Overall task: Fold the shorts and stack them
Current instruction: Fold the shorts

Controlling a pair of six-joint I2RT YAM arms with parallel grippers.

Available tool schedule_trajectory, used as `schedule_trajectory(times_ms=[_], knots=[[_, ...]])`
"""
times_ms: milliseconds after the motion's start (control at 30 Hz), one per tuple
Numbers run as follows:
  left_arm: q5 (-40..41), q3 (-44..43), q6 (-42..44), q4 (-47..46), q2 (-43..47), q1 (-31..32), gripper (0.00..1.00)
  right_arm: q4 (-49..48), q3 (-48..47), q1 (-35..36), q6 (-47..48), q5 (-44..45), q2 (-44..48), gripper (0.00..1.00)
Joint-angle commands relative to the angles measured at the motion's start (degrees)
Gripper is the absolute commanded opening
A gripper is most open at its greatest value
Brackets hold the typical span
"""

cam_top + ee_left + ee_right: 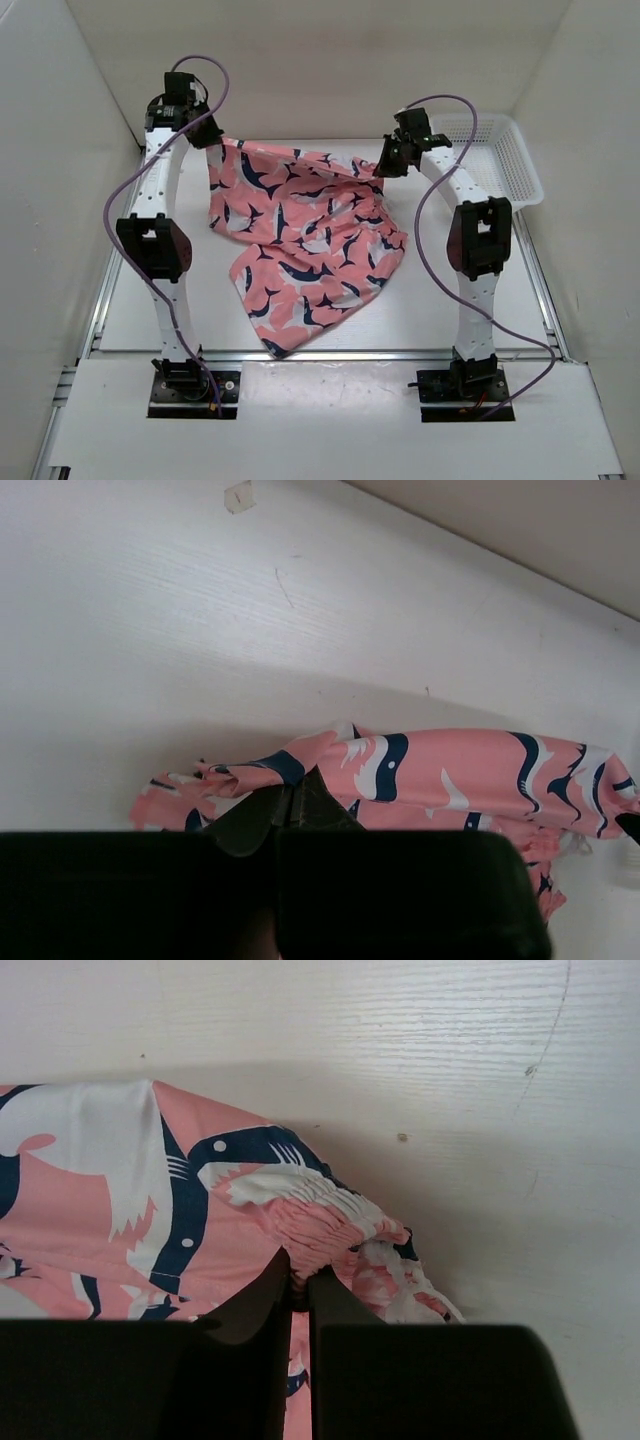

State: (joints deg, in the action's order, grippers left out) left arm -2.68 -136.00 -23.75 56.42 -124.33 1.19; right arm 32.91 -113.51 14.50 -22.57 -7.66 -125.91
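I will next pull the shorts' waistband back and to the right in the top view with my right gripper and let go of it over bare tabletop, because the far leg of the shorts needs to be folded over the leg nearer me.
The salmon-pink shorts (300,240) with navy-and-white shark shapes hang stretched between my two grippers at the far side of the table, their lower part draped on the surface toward the near edge. My left gripper (212,136) is shut on the shorts' far left corner; in the left wrist view the fingers (292,802) pinch the fabric (440,770). My right gripper (385,165) is shut on the far right corner; in the right wrist view the fingers (298,1282) clamp the gathered elastic waistband (320,1220).
A white plastic mesh basket (500,155) stands at the far right of the table. White walls enclose the table on the left, back and right. Purple cables loop off both arms.
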Motion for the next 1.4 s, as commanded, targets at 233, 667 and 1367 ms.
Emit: schedule_trajectory(times_ms=[233,667,1367], knots=[[2.59,25.5,-0.51,-2.9,30.7,1.97,0.1,1.64,14.0,-2.2,0.33,-1.13,13.3,0.0],[-0.57,62.95,-14.3,-2.9,66.31,20.94,0.1,2.95,34.65,-6.42,-1.34,-2.45,31.76,0.0],[-5.58,83.71,-24.15,3.6,73.8,48.19,0.1,11.13,57.97,-10.37,-2.39,6.07,52.78,0.0]])
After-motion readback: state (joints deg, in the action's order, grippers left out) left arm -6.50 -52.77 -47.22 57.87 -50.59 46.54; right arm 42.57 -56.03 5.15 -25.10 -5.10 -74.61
